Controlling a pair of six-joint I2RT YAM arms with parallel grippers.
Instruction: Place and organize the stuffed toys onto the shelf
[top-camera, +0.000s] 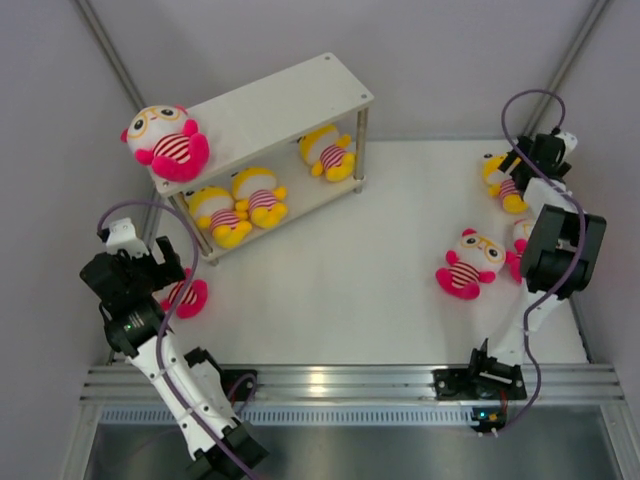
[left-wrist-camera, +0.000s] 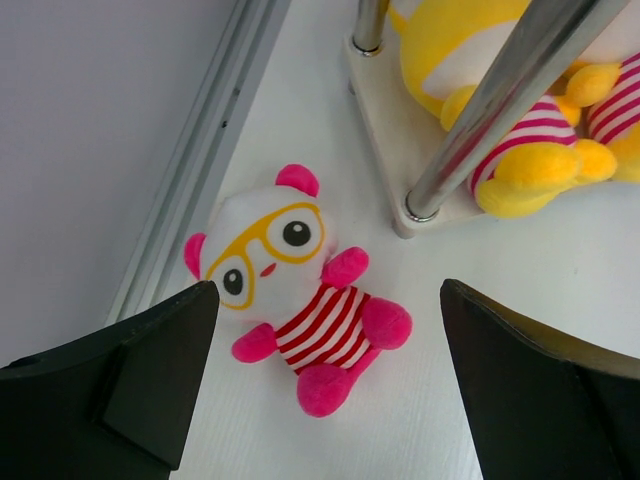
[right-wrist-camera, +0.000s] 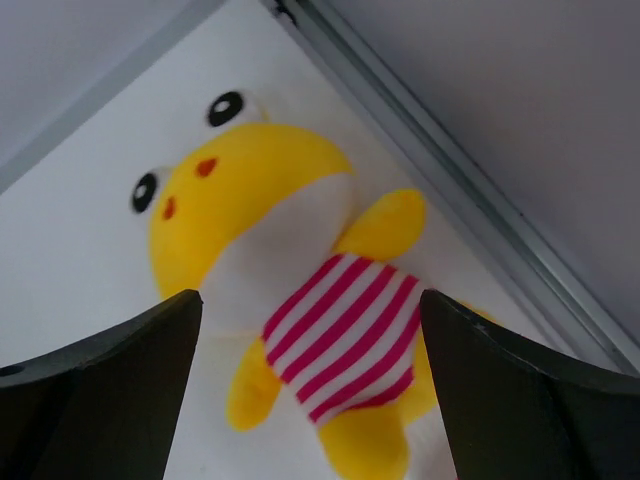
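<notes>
My right gripper will next lower onto the yellow toy's arm by its striped belly and close, since the arm sticks out on the bar side below my open fingers.
The white shelf (top-camera: 270, 105) stands at the back left. One pink toy (top-camera: 165, 142) sits on its top board at the left end. Three yellow toys (top-camera: 260, 195) lie on the lower board. My left gripper (top-camera: 165, 272) is open above a pink toy (left-wrist-camera: 290, 280) that lies face up on the table by the shelf's front post (left-wrist-camera: 500, 100). The toy lies on the table well below the open jaws of the left gripper (left-wrist-camera: 328, 330), untouched. My right gripper (top-camera: 527, 160) is open over a yellow toy (right-wrist-camera: 300, 260) at the far right, and in the right wrist view the gripper (right-wrist-camera: 310, 300) straddles its striped belly.
A pink toy (top-camera: 468, 263) sits on the table at the right. Another pink toy (top-camera: 520, 238) is partly hidden behind the right arm. Grey walls and a metal rail (left-wrist-camera: 200, 160) run close along the left. A rail (right-wrist-camera: 450, 170) also runs just behind the yellow toy.
</notes>
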